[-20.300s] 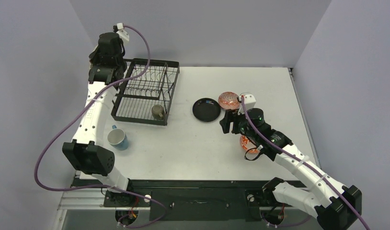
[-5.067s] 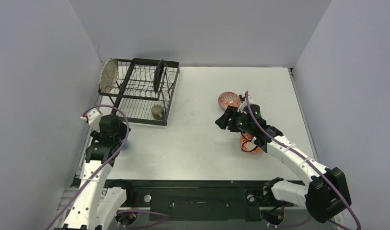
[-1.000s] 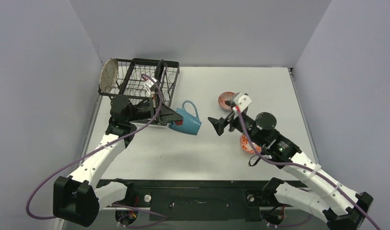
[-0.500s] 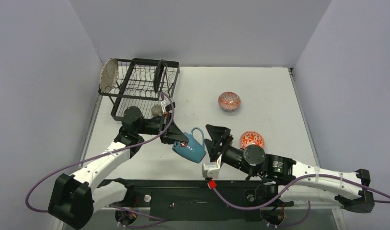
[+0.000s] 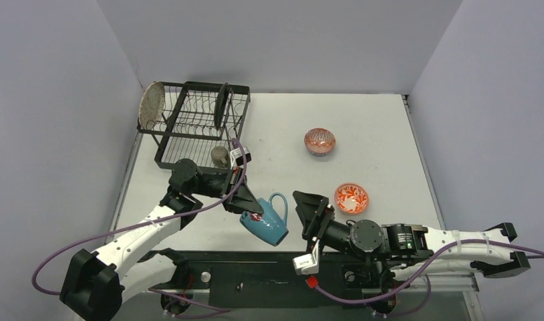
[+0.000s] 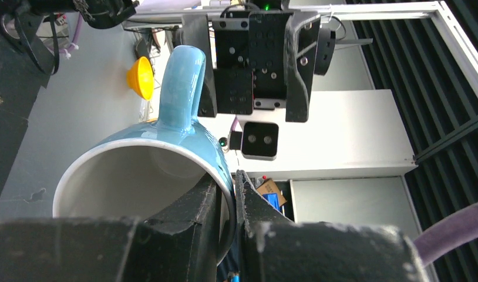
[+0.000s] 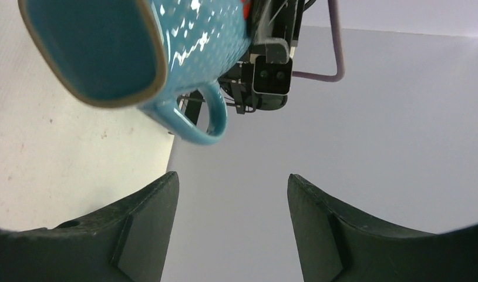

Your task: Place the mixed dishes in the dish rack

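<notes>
My left gripper holds the mug (image 5: 265, 225), which hangs tilted. It next needs to tip down, lower the mug base-first onto the tabletop between the rack and the near edge, and release it.
My left gripper (image 5: 249, 211) is shut on the rim of the light-blue mug (image 5: 265, 225) and holds it tilted above the table's near edge. In the left wrist view one finger is inside the mug (image 6: 148, 170) and one outside, at the gripper (image 6: 227, 183). My right gripper (image 5: 305, 212) is open and empty, facing the mug from the right. In the right wrist view the mug (image 7: 137, 47) hangs beyond the gripper (image 7: 232, 183). The dish rack (image 5: 189, 144) holds the black plate (image 5: 220, 105) upright and the olive cup (image 5: 220, 156). The grey oval plate (image 5: 151, 105) leans at its left end.
Two red-orange patterned bowls stand on the white table (image 5: 389, 127): one (image 5: 320, 141) at mid right, one (image 5: 351, 198) nearer, just behind my right arm. Grey walls close the left, back and right sides.
My left gripper has carried the mug from beside the rack toward the near edge. My right arm has swung down to the near edge, its open gripper now beside the mug.
</notes>
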Available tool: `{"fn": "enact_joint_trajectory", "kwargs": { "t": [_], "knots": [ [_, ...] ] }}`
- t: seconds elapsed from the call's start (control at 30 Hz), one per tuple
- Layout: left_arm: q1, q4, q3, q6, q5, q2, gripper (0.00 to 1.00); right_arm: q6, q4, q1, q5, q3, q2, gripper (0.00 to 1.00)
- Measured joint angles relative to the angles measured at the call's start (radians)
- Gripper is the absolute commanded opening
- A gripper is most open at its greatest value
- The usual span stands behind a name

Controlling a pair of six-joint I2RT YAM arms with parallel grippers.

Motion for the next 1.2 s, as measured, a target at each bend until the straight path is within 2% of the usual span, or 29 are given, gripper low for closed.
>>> {"fn": "enact_joint_trajectory", "kwargs": {
  "t": [0.2, 0.57, 0.8, 0.97, 1.07, 1.2],
  "knots": [
    [-0.024, -0.002, -0.004, 0.0, 0.01, -0.013, 0.0, -0.035, -0.072, 0.029, 0.041, 0.0, -0.022, 0.62],
    [-0.055, -0.005, -0.004, 0.002, 0.011, 0.001, 0.0, -0.103, -0.048, 0.058, 0.034, -0.015, 0.076, 0.56],
    [-0.07, -0.012, -0.004, 0.019, 0.011, 0.005, 0.0, -0.105, 0.005, 0.06, 0.031, -0.033, 0.084, 0.64],
    [-0.07, -0.021, -0.002, 0.032, 0.011, 0.005, 0.0, -0.053, 0.014, 0.064, 0.02, -0.057, 0.049, 0.66],
    [-0.064, -0.104, 0.028, 0.103, 0.007, 0.002, 0.0, 0.021, 0.012, 0.064, 0.018, -0.057, 0.038, 0.73],
    [-0.006, -0.332, 0.112, 0.312, -0.017, -0.023, 0.0, 0.164, 0.015, 0.038, 0.018, -0.086, -0.024, 0.76]
  ]
}}
